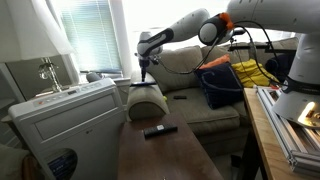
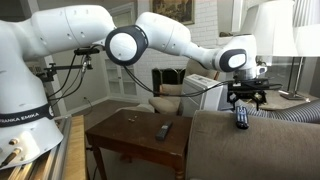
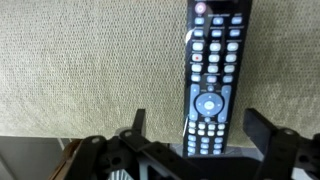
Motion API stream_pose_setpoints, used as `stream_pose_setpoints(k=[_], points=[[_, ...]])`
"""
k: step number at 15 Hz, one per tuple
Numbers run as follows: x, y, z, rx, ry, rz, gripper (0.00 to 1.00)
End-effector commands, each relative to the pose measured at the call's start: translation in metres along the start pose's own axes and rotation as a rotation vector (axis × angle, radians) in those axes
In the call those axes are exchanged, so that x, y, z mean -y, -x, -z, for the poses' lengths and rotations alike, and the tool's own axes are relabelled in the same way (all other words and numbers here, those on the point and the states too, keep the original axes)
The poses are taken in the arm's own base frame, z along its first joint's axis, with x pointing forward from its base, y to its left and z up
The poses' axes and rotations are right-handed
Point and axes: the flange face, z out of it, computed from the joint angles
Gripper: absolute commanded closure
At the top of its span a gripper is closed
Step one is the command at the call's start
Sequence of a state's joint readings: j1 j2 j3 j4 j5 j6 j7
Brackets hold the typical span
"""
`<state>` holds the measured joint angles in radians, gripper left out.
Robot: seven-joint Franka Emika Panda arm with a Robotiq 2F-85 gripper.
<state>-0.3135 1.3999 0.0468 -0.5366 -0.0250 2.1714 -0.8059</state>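
The black remote control (image 3: 213,70) is below, between my gripper's open fingers. My gripper will next go down and a little toward the remote control's end with the red power button, and close on its long sides.
A black remote control (image 3: 213,70) with grey and blue buttons lies on the beige fabric of a sofa armrest (image 3: 90,70). My gripper (image 3: 198,130) hangs just above its lower end, open, with the fingers (image 3: 138,122) standing well clear on either side. In an exterior view the gripper (image 2: 243,96) is over the remote (image 2: 241,118) on top of the armrest (image 2: 215,130). In the exterior views the gripper (image 1: 146,68) hovers over the rounded armrest (image 1: 147,100); the remote is clearly visible there.
A second dark remote (image 1: 158,131) (image 2: 164,131) lies on the wooden coffee table (image 1: 150,155) (image 2: 130,135). A white air-conditioning unit (image 1: 65,120) stands beside the table. Bags and cushions (image 1: 222,80) sit on the sofa seat. A lamp (image 2: 275,30) stands behind the sofa.
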Motion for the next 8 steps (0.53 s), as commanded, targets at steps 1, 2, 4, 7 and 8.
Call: stream_pose_setpoints(k=[1,2,4,7,8], points=[[0.003,0.005,-0.002,0.058,-0.023,-0.003,0.00],[0.004,0.008,-0.007,0.069,-0.027,-0.009,0.00],[0.005,0.014,-0.017,0.083,-0.035,-0.010,0.00],[0.010,0.017,-0.030,0.078,-0.043,-0.007,0.00],[0.012,0.017,-0.033,0.075,-0.053,-0.008,0.00]])
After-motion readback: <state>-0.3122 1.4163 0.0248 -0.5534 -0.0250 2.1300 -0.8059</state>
